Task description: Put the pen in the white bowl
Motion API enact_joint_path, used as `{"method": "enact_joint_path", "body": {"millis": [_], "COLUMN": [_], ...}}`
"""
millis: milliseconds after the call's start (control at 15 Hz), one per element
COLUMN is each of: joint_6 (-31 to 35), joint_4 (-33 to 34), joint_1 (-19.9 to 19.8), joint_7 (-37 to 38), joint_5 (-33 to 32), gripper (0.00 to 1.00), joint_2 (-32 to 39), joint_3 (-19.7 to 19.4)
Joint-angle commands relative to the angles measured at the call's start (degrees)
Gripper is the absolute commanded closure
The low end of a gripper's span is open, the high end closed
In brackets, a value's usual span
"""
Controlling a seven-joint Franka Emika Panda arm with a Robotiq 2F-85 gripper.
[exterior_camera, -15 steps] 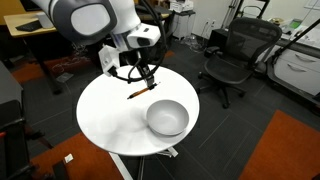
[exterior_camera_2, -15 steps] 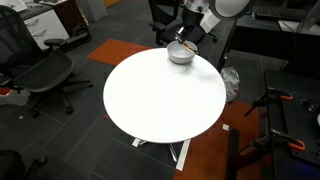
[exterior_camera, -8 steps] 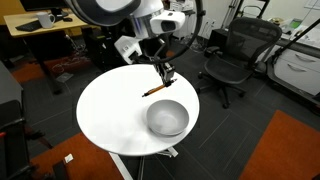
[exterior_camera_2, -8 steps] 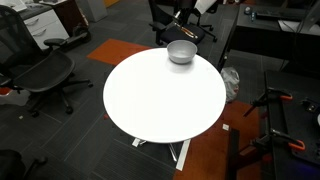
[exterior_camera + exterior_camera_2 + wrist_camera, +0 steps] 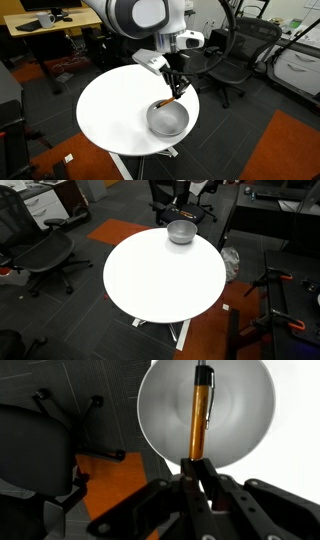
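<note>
The pen that already reaches over the grey bowl's hollow [image 5: 168, 118] comes down a little at the bowl's rim next, then my gripper releases it.
My gripper [image 5: 176, 88] is shut on the pen [image 5: 168, 101], a thin orange-brown stick with a dark tip. It holds the pen tilted just above the far rim of the grey bowl [image 5: 168, 120] on the round white table [image 5: 110, 110]. In the wrist view the pen [image 5: 200, 415] runs up from the fingers [image 5: 198, 465] across the bowl's hollow [image 5: 240, 410]. In an exterior view the bowl [image 5: 181, 232] stands at the table's far edge; the gripper is just beyond it at the top of the view.
Black office chairs stand round the table [image 5: 235, 55] [image 5: 40, 255]. A desk with clutter [image 5: 40, 25] is behind it. An orange floor patch [image 5: 285, 150] lies beside the table. The tabletop [image 5: 165, 280] is bare apart from the bowl.
The gripper has carried the pen from over the table's middle sideways and down, to just above the bowl's rim. The bowl has not moved.
</note>
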Motion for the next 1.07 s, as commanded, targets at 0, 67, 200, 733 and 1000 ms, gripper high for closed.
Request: {"method": "enact_joint_path", "body": {"millis": [0,67,200,733,1000], "joint_6": [-2.8,-2.7,-2.2,-1.6,-1.4], "joint_4": [6.1,6.6,6.6,5.0,4.7], "joint_1": [-3.1,-3.7,-4.4,-4.8,-4.7], "joint_7": [-4.5,-5.1,-6.2,-6.2,-5.9], "joint_5": [2.4,2.8,3.4,4.3,4.7], "gripper": [0.97,0.97,0.97,0.45,0.16], "joint_2": [4.4,5.0,5.7,5.0,5.0], "joint_3": [2.5,2.9,3.6,4.3,4.2]}}
